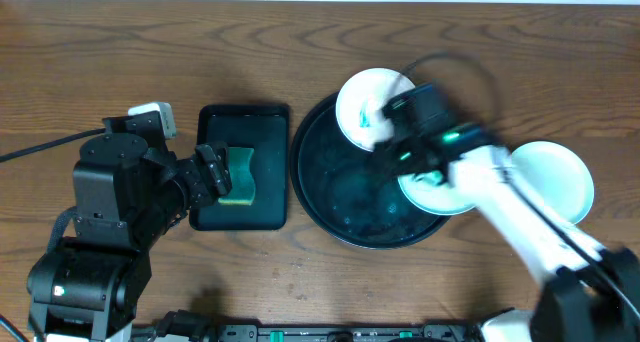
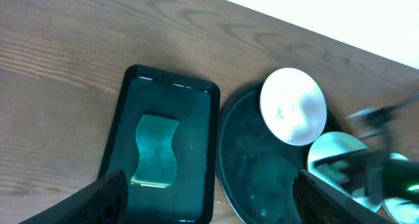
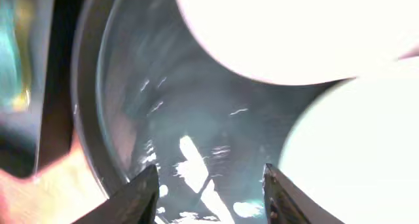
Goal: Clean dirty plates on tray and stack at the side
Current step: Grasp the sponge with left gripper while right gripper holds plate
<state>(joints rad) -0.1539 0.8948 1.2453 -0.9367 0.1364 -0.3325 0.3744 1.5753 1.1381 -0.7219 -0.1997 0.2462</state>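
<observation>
Next I will move my left gripper down onto the green sponge (image 1: 240, 176) (image 2: 156, 150) in the rectangular tray, open fingers around it, because smears still mark the plates at the round tray.
The round black tray (image 1: 345, 187) sits mid-table. One white plate (image 1: 368, 102) with a green smear rests on its far rim. A second plate (image 1: 437, 194) lies at its right side, partly under my right arm. A third plate (image 1: 552, 177) lies on the wood tabletop to the right of the tray. My right gripper (image 1: 392, 152) is open and empty, low over the tray floor (image 3: 163, 106) between the two plates (image 3: 288, 27) (image 3: 353, 152); its jaws (image 3: 209, 198) hold nothing. My left gripper (image 1: 214, 177) is open and empty; in the left wrist view (image 2: 209, 207) it hovers above.
A rectangular black tray (image 1: 215, 122) stands left of the round tray and holds a green sponge (image 1: 240, 175), also seen in the left wrist view (image 2: 156, 150). The round tray (image 2: 255, 165) and a plate (image 2: 292, 106) show there too. A cable runs along the left.
</observation>
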